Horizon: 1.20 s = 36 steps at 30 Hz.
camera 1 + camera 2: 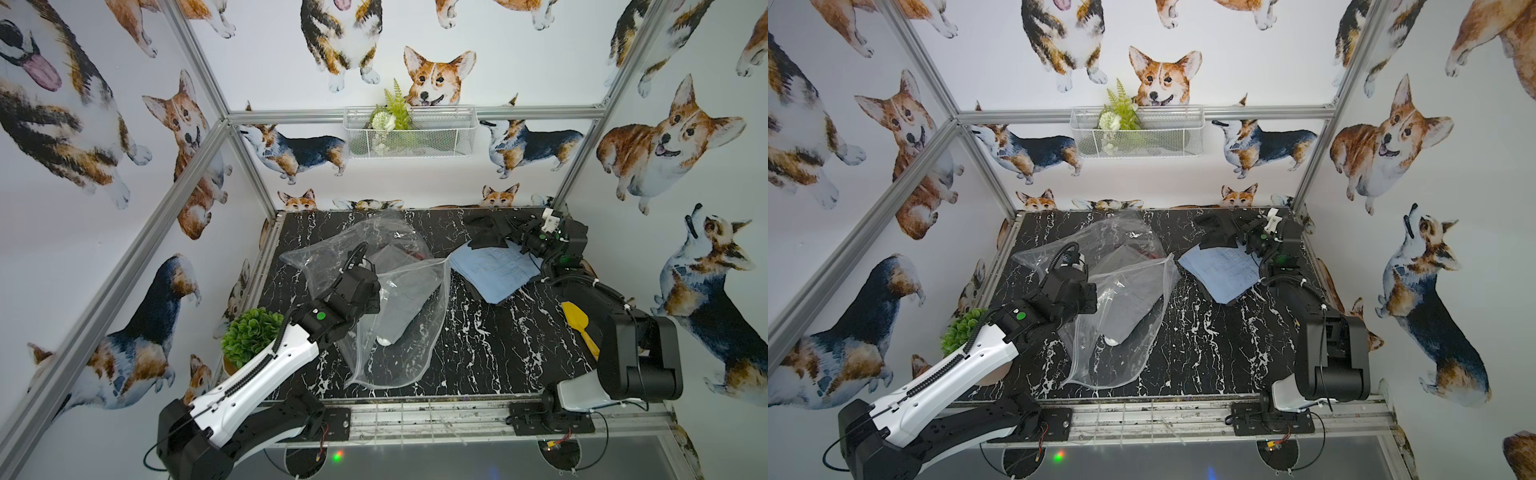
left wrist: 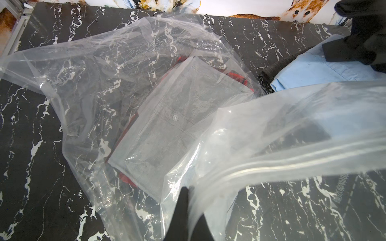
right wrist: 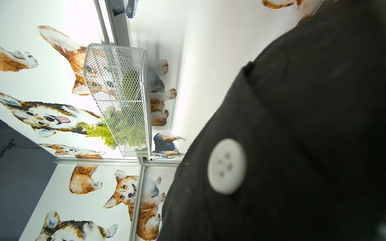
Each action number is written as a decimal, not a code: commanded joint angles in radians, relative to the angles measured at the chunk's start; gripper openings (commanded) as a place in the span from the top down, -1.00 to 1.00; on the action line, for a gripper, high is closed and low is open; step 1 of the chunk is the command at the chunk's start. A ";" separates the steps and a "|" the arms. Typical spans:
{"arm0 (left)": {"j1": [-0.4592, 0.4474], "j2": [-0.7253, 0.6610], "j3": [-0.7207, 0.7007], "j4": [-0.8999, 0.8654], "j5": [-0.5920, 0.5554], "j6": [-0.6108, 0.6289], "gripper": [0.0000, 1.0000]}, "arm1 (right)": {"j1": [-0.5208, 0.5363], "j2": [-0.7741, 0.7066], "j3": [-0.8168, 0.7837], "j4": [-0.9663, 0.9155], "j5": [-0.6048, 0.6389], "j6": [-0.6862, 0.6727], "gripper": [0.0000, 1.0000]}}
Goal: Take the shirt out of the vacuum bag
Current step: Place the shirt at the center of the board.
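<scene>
My right gripper lowers the black shirt onto the folded light-blue shirt [image 1: 494, 270] next and releases it there, since it already hangs clear of the vacuum bag [image 1: 409, 286].
The clear vacuum bag [image 1: 409, 286] [image 1: 1125, 282] lies crumpled on the middle-left of the black marble table. Through its plastic [image 2: 94, 87] a folded grey shirt [image 2: 179, 121] shows, lying on a red garment [image 2: 236, 76]. My left gripper [image 2: 188, 200] is shut on the bag's zip-seal edge [image 2: 292, 164] and holds that edge lifted. At the far right, my right gripper [image 1: 509, 232] is shut on a black shirt [image 1: 484, 232] [image 1: 1214, 232] with a white button [image 3: 226, 165]. It hangs outside the bag, above a folded light-blue shirt [image 1: 494, 270] [image 2: 309, 71]. In the right wrist view the black shirt hides the jaws.
A green potted plant [image 1: 251, 334] stands at the table's left edge beside my left arm. A yellow scoop [image 1: 579, 328] lies at the right edge by my right arm. A white wire basket [image 1: 409, 131] with greenery hangs on the back wall.
</scene>
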 commanded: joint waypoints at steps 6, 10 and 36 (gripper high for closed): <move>0.002 -0.013 -0.028 -0.001 -0.017 -0.002 1.00 | 0.048 0.068 -0.209 0.235 -0.022 0.036 1.00; 0.002 -0.025 -0.035 0.001 -0.020 0.000 1.00 | 0.058 0.093 -0.349 0.391 -0.014 0.066 1.00; 0.002 -0.035 -0.019 -0.020 -0.003 0.006 1.00 | -0.058 -0.721 -0.276 -0.616 0.148 -0.248 -0.25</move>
